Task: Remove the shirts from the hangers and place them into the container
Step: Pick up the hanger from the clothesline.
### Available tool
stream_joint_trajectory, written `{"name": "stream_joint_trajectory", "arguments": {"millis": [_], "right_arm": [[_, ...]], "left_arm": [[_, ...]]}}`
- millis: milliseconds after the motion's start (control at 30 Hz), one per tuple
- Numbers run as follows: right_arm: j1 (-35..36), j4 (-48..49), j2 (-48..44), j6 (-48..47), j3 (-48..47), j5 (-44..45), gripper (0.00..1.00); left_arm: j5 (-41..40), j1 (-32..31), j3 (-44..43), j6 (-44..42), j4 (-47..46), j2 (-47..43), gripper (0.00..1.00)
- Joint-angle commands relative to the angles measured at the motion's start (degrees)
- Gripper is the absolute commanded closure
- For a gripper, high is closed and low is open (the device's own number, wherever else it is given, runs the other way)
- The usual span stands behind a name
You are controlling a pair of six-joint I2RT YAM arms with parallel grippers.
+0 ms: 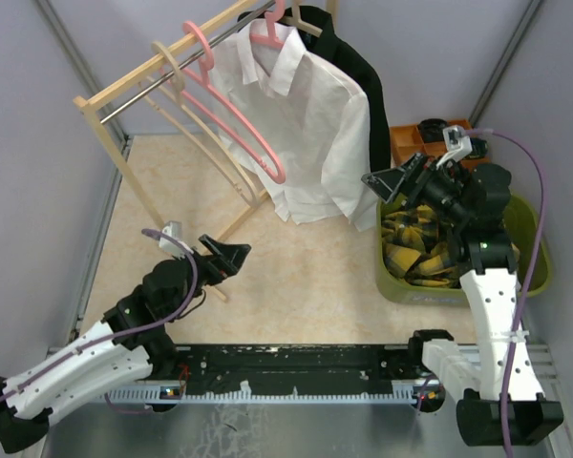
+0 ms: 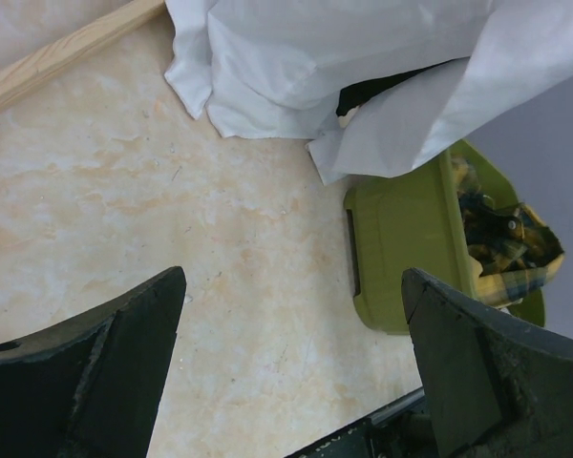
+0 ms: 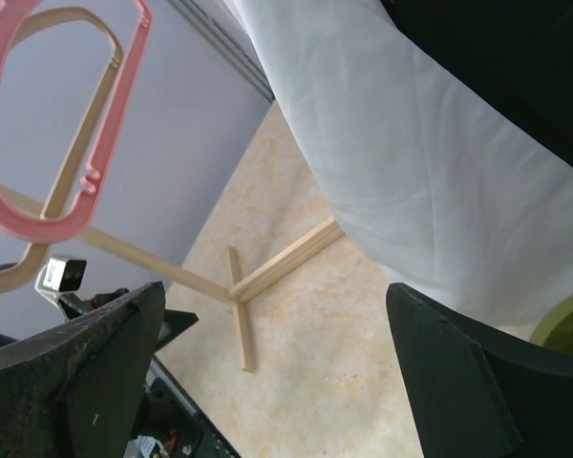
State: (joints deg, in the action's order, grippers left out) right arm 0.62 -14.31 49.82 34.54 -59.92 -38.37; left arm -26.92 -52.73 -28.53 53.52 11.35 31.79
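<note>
The right gripper rises and moves outward onto the white shirt's sleeve beside the black shirt (image 1: pixel 363 86) next. Its open fingers are by the white shirt's lower edge.
A white shirt (image 1: pixel 306 134) hangs on a pink hanger (image 1: pixel 267 33) on the rack, with a black shirt (image 1: pixel 363 86) behind it. An empty pink hanger (image 1: pixel 239 110) and an empty beige hanger (image 1: pixel 181 95) hang further left on the bar. The plaid shirt (image 1: pixel 415 250) lies in the olive-green container (image 1: pixel 540 253). My left gripper (image 1: pixel 227 256) is open low over the table, left of the shirts, with nothing between its fingers (image 2: pixel 291 277). My right gripper (image 1: pixel 382 183) is open beside the white shirt's (image 3: pixel 401 143) lower edge, above the container's left end, and holds nothing (image 3: pixel 275 286).
The wooden rack (image 1: pixel 115 143) with its metal bar stands across the back left, its foot (image 3: pixel 286 258) lying on the table under the shirts. An orange tray (image 1: pixel 411 143) sits behind the container. Grey walls close in on both sides.
</note>
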Motion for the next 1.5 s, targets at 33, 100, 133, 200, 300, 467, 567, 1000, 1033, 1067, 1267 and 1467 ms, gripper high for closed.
{"name": "stream_joint_trajectory", "arguments": {"millis": [33, 100, 133, 200, 300, 467, 567, 1000, 1033, 1067, 1267, 1467], "right_arm": [[0.2, 0.0, 2.7, -2.1, -7.3, -3.3, 0.01], [0.6, -3.6, 3.8, -4.7, -10.2, 0.8, 0.01], [1.3, -6.0, 4.8, -6.6, -12.0, 2.7, 0.01], [3.4, -11.5, 7.8, -10.5, -17.6, 8.1, 0.01], [9.2, -16.8, 12.9, -14.6, -25.9, 12.8, 0.01], [16.0, -19.1, 18.6, -17.1, -34.2, 21.6, 0.07], [16.9, -19.4, 22.1, -17.4, -37.8, 24.6, 0.09], [17.1, -15.2, 31.6, -16.9, -49.2, 17.4, 0.34], [17.1, -14.5, 31.6, -17.1, -49.0, 16.3, 0.35], [17.2, -13.8, 31.7, -17.2, -48.8, 15.2, 0.35], [17.2, -16.0, 33.3, -20.4, -51.0, 9.8, 0.47], [17.8, -9.7, 32.7, -18.8, -48.7, 9.7, 0.58]], "left_arm": [[-1.1, 0.1, 3.5, -0.1, -2.6, -4.8, 0.01], [-1.2, 0.1, 4.2, 2.1, -2.6, -5.0, 0.01], [-1.4, 0.0, 4.5, 3.5, -2.5, -4.6, 0.01], [-1.2, 0.0, 4.6, 6.2, -1.8, -3.0, 0.01], [0.3, 0.1, 3.1, 7.7, -0.5, 0.0, 0.01], [0.5, 0.0, 0.0, 7.2, 1.6, 3.6, 0.01], [0.2, 0.1, -0.7, 6.2, 2.5, 3.7, 0.01], [-0.1, 0.1, -0.1, 5.9, 3.7, 1.2, 0.01], [-0.1, 0.0, -0.1, 6.0, 3.8, 1.2, 0.01], [-0.2, 0.1, 0.0, 6.1, 3.6, 1.2, 0.01], [0.5, 0.0, 0.4, 6.3, 2.0, 2.0, 0.01], [1.1, 0.0, 0.7, 6.2, 1.4, 2.9, 0.01]]}}
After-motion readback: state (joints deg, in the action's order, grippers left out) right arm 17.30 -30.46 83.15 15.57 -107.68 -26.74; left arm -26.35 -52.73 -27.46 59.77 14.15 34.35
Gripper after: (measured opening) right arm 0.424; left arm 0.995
